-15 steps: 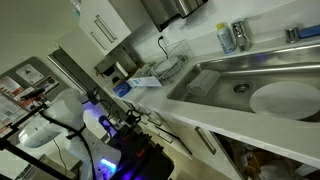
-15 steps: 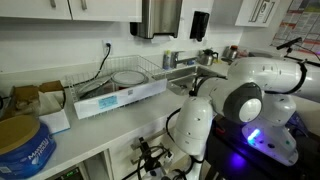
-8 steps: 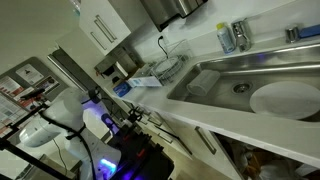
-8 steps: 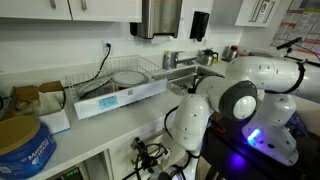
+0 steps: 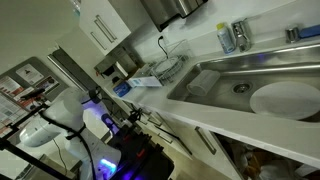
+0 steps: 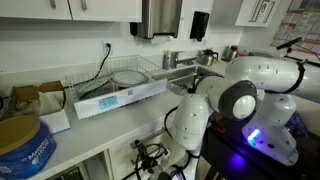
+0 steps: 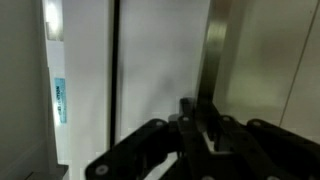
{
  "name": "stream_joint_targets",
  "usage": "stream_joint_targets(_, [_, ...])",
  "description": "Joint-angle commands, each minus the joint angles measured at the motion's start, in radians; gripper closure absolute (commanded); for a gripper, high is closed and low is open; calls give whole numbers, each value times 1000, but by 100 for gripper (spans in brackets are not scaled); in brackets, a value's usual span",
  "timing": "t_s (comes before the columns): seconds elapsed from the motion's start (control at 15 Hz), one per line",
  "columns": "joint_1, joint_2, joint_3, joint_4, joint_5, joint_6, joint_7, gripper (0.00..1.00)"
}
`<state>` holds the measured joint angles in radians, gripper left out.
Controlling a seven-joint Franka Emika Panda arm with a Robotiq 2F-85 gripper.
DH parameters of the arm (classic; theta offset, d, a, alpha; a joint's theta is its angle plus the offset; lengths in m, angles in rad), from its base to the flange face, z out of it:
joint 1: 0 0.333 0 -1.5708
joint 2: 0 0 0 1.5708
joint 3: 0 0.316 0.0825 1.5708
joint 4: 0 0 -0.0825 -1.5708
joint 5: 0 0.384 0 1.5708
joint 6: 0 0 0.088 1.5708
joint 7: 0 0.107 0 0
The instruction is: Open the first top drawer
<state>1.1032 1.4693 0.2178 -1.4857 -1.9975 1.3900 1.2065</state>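
The slim bar handle (image 7: 212, 45) is between my gripper's fingers and its drawer's inside is still hidden. My gripper pulls it back away from the counter next and releases it.
In the wrist view the first top drawer shows as a flat white front (image 7: 160, 70). Its slim silver bar handle (image 7: 212, 45) runs up the picture. My gripper (image 7: 201, 115) is shut on that handle, with one dark finger (image 7: 188, 110) on each side of the bar. In both exterior views the white arm (image 6: 235, 100) bends down below the counter edge. There the gripper (image 5: 135, 120) sits against the drawer fronts under the countertop, small and dark. The drawer's inside does not show.
On the countertop stand a wire dish rack (image 6: 120, 85), a steel sink (image 5: 235, 80) with a white plate (image 5: 285, 100), a bottle (image 5: 227, 37) and a blue tin (image 6: 25, 145). Upper cabinets (image 5: 100, 30) hang above. Another bar handle (image 5: 205, 140) lies further along the lower fronts.
The jaws have closed on the silver bar handle. In an exterior view the arm's elbow shifted slightly at first, then stayed still.
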Motion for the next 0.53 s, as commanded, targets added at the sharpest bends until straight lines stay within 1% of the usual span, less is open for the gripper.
stream_joint_targets(0.0, [-15,0,31,13,16,-14,12,96])
stream_joint_targets(0.27, [7,0,70,9,63,-42,11,96])
stream_joint_targets(0.47, [41,0,109,0,131,-92,22,96])
